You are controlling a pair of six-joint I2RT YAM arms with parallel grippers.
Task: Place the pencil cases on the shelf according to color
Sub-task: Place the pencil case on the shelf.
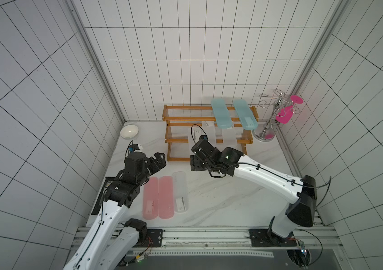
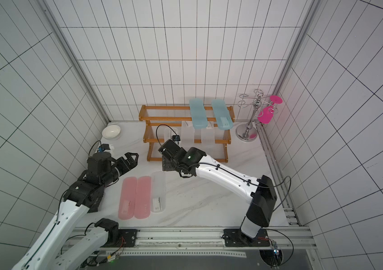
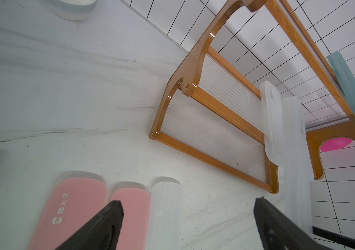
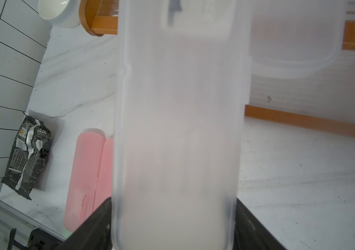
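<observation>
I should next slide the frosted case outward next to the matching clear cases and let go of it, because the open part of the middle level [image 1: 186, 131] is outward of my right gripper.
My right gripper [image 4: 174, 218] is shut on one end of a frosted clear pencil case [image 4: 178, 121]. In a top view this case [image 1: 191, 136] hangs over the left part of the orange-brown shelf [image 1: 187, 118]. Two teal cases [image 1: 220, 115] [image 1: 245, 114] lie across the top tier. On the middle tier, two more clear cases [image 1: 209, 132] [image 1: 229, 136] rest beside the held one. Two pink cases [image 1: 150, 197] [image 1: 166, 197] and a clear case [image 1: 180, 195] lie side by side on the table. My left gripper [image 3: 187, 207] hovers open above their far ends, holding nothing.
A white bowl [image 1: 129, 131] sits at the back left of the table. A chrome wire stand [image 1: 267, 121] carrying a pink glass [image 1: 284, 114] stands right of the shelf. A black foil packet [image 4: 28, 155] lies by the left wall, next to the pink cases.
</observation>
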